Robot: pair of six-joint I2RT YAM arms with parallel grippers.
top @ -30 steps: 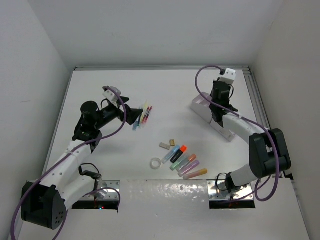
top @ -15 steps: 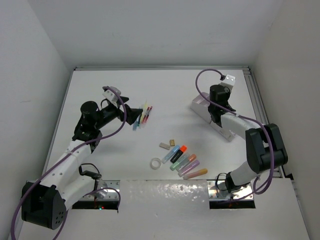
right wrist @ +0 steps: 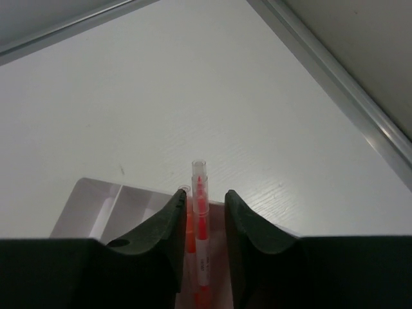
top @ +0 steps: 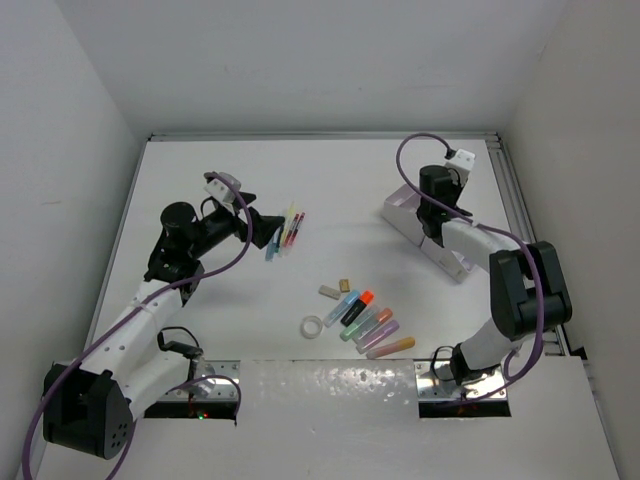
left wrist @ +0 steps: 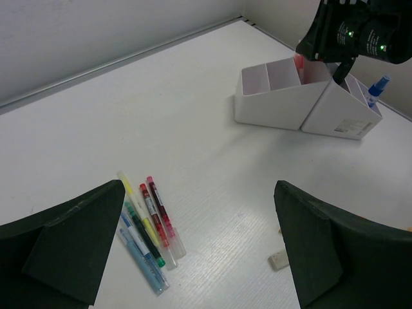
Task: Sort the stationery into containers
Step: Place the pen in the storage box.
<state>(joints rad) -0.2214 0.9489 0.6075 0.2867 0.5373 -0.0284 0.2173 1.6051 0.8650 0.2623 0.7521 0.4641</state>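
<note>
The light-blue pen is at the end of the row with bare table beside it. Next, I should tilt my left gripper downward and lower it to close around that pen's body (top: 269, 252) (left wrist: 147, 271).
The pale organizer (top: 400, 212) stands at the back right; in the left wrist view the organizer (left wrist: 270, 103) has a blue pen (left wrist: 376, 87) upright in one compartment. My right gripper (top: 432, 205) hangs over it. In the right wrist view my right gripper (right wrist: 205, 196) is open, its jaws a little apart around an orange-red pen (right wrist: 201, 212) that stands in a compartment, with a gap beside it. My left gripper (top: 270, 232) is wide open and empty beside several thin pens (top: 287, 232). In its own view the left gripper (left wrist: 198, 187) has those pens (left wrist: 145, 225) at its left finger.
Pastel highlighters (top: 370, 322) lie in a row at the table's middle front, with a clear tape ring (top: 313, 326) and two beige erasers (top: 330, 292) beside them. One eraser (left wrist: 278, 260) shows by the left gripper's right finger. A metal rail (top: 510, 200) runs along the right edge.
The right gripper's jaws have parted from the orange-red pen over the organizer, and its wrist has shifted slightly. The left arm has not moved.
</note>
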